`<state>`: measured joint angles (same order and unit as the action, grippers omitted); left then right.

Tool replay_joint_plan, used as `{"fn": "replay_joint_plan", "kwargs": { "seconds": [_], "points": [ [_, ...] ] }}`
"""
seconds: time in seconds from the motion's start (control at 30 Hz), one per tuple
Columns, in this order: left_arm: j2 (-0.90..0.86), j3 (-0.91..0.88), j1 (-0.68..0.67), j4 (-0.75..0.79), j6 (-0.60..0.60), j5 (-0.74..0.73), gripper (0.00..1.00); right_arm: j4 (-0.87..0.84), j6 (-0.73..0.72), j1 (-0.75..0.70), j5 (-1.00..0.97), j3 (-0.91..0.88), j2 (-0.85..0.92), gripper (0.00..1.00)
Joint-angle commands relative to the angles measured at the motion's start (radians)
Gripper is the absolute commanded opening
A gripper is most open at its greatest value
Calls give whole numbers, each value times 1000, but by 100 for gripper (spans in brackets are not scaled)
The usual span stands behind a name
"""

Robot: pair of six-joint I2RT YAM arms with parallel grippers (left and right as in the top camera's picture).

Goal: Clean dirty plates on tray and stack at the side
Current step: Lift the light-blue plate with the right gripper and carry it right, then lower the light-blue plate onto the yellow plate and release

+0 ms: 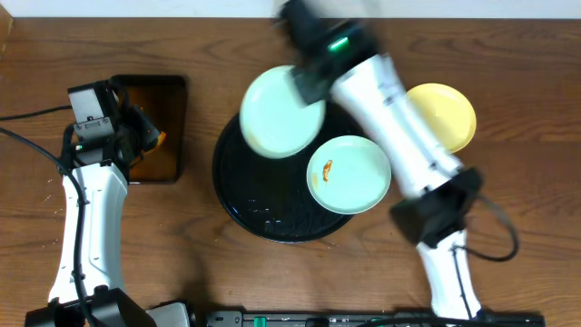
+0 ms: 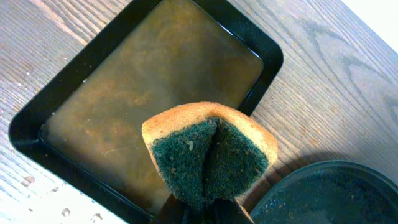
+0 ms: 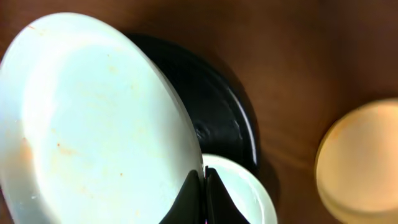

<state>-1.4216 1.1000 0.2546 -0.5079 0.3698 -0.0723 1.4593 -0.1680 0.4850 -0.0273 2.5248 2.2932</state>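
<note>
The yellow plate (image 1: 443, 116) (image 3: 360, 164) lies clear of the tray, so my right gripper will next carry its plate to the right in the overhead view and down onto it for release.
The round black tray (image 1: 247, 186) sits mid-table. My right gripper (image 1: 306, 84) is shut on the rim of a mint-blue plate (image 1: 280, 113) and holds it tilted above the tray's far left edge; in the right wrist view this plate (image 3: 93, 118) shows faint orange specks, with the gripper (image 3: 204, 186) pinching its edge. A second mint-blue plate (image 1: 349, 174) with an orange-brown smear lies on the tray's right side. The yellow plate (image 1: 443, 116) rests on the table right of the tray. My left gripper (image 2: 199, 208) is shut on a green-and-yellow sponge (image 2: 208, 152) above the rectangular tray.
A small rectangular black tray (image 1: 156, 123) of brown liquid stands at the left; it fills the left wrist view (image 2: 155, 93). The round tray's rim shows in that view's lower right corner (image 2: 323, 193). Cables run along the table's left edge.
</note>
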Motion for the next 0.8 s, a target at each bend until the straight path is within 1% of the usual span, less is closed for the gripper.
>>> {"fn": "replay_joint_plan", "kwargs": {
  "seconds": [0.0, 0.17, 0.23, 0.3, 0.33, 0.4, 0.53, 0.7, 0.77],
  "points": [
    [-4, 1, 4, -3, 10, 1, 8, 31, 24, -196, 364, -14, -17, 1],
    [-4, 0, 4, 0, 10, 1, 8, 50, 61, -438, 373, -79, -17, 1],
    [-4, 1, 4, 1, 10, 1, 8, 44, 69, -513, 372, -116, -17, 1],
    [-4, 1, 4, 1, 9, 1, 8, 27, 72, -579, 365, -156, -17, 1],
    [-4, 1, 4, 1, 9, 1, 8, -5, 69, -635, 347, -202, -17, 1],
    [-4, 1, 4, 1, 9, 1, 8, -43, 52, -692, 334, -259, -17, 1],
    [-4, 1, 4, 1, 9, 1, 8, -95, 34, -762, 319, -351, -17, 1],
    [-5, 1, 4, 3, 9, 1, 8, -147, 35, -805, 315, -430, -17, 1],
    [-4, 1, 4, 5, 9, 1, 8, -147, 44, -806, 315, -434, -17, 5]
  ]
}}
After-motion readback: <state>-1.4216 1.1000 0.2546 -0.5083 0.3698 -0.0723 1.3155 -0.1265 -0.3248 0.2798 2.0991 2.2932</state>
